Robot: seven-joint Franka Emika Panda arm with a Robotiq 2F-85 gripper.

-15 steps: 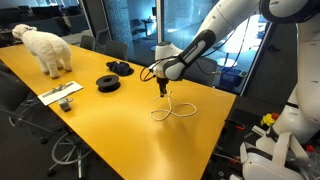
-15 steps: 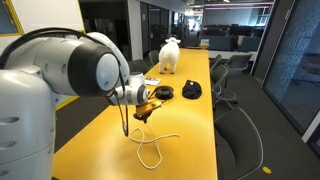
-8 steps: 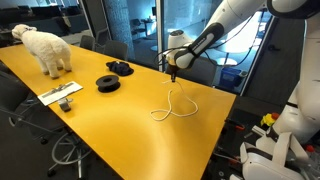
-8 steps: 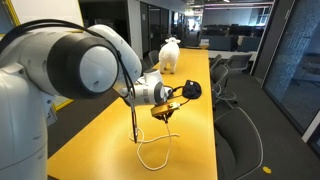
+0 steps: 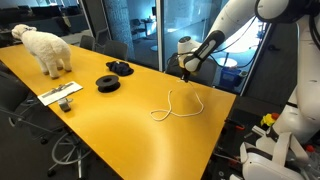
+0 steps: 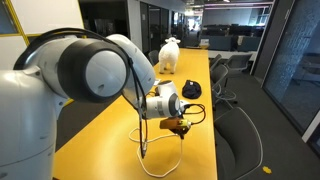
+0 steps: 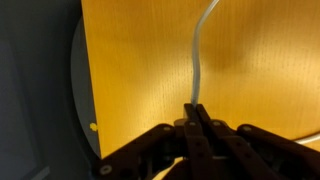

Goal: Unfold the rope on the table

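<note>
The robot's gripper should lower the rope's end, still held in the air, onto the table near the table's far long edge and release it, as that spot is just below the gripper.
The rope is a thin white cord lying in a loose curve on the glossy yellow-orange table. My gripper is shut on one end of it, near the table's far long edge. In an exterior view the gripper holds the end just above the table, and the rope trails down into a loop. In the wrist view the closed fingers pinch the rope, which runs straight away over the table.
A white stuffed sheep stands at the table's far end. A black spool, a dark crumpled cloth and a flat white item lie mid-table. Office chairs line the sides. The table edge shows in the wrist view.
My gripper has moved across the table toward its edge with the rope end held. The rope's crossed loop has stayed much the same, and only the part toward the held end has shifted with the gripper.
</note>
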